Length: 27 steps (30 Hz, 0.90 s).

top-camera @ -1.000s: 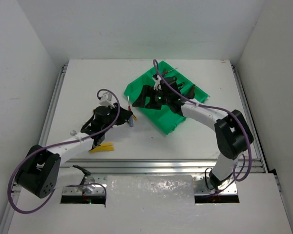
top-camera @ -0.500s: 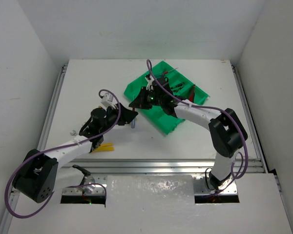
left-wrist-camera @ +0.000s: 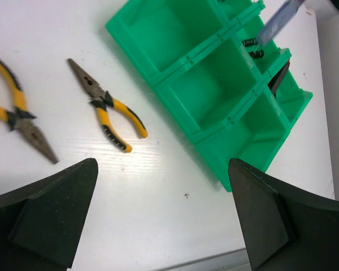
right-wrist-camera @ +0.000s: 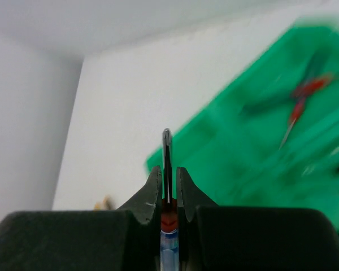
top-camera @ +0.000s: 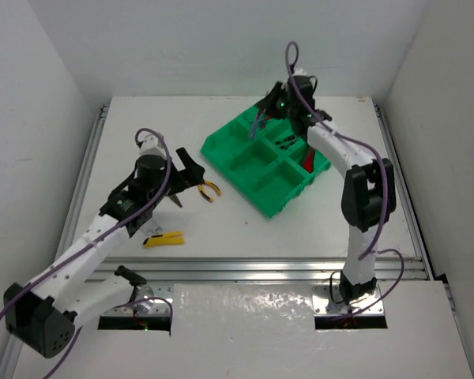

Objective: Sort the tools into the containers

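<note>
The thin blue-handled tools with red collars are already in the far-end section of the tray, so my right gripper moves outward and turns next, to bring the screwdriver's handle over them.
My right gripper (top-camera: 266, 109) (right-wrist-camera: 167, 169) hangs over the far end of the green tray (top-camera: 265, 185) (right-wrist-camera: 254, 147), shut on a thin screwdriver (top-camera: 256, 126) (right-wrist-camera: 167, 149) with a red and clear-blue handle. The handle (left-wrist-camera: 279, 20) points down at a far compartment. Left of the tray my left gripper (top-camera: 188, 180) (left-wrist-camera: 161, 220) stands open above bare table, holding nothing. Yellow-handled pliers (top-camera: 210, 190) (left-wrist-camera: 107, 110) lie just beyond it. A second yellow-handled pair (left-wrist-camera: 20, 116) lies further left in the left wrist view. Red-handled pliers (top-camera: 309, 161) (right-wrist-camera: 302, 93) rest in the tray.
Small dark tools (top-camera: 285, 144) (left-wrist-camera: 251, 48) lie in a far compartment. A flat yellow tool (top-camera: 164, 238) lies near the table's front edge under my left arm. White walls close in the table on three sides.
My left gripper opened, let the screwdriver go and drew back left. My right gripper shut on the screwdriver beside the tray and carried it up to the tray's far end.
</note>
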Motion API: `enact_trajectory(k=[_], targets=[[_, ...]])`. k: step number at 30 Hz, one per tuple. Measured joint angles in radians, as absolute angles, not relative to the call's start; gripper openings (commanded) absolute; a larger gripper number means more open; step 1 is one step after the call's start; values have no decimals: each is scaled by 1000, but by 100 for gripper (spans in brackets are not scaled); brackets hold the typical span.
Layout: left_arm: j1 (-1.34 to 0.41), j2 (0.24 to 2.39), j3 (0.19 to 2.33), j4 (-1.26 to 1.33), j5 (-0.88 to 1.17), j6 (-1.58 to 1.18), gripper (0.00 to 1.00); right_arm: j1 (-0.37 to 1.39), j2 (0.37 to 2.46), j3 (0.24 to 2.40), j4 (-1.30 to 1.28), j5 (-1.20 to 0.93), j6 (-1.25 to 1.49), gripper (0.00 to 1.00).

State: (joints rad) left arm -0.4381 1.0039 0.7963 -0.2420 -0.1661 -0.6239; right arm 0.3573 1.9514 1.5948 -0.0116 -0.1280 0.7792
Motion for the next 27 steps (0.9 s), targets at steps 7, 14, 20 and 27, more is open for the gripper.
enact_trajectory(k=[7, 14, 20, 27], targets=[[-438, 792, 878, -502, -184, -504, 98, 211, 2216, 1956, -15, -50, 622, 0], [-438, 610, 781, -521, -89, -415, 100, 204, 2505, 2230, 58, -52, 541, 0], [-439, 593, 778, -520, -93, -402, 100, 211, 2552, 2220, 81, -58, 529, 54], [-439, 675, 780, -569, -245, -453, 100, 219, 2528, 2173, 59, -113, 494, 99]])
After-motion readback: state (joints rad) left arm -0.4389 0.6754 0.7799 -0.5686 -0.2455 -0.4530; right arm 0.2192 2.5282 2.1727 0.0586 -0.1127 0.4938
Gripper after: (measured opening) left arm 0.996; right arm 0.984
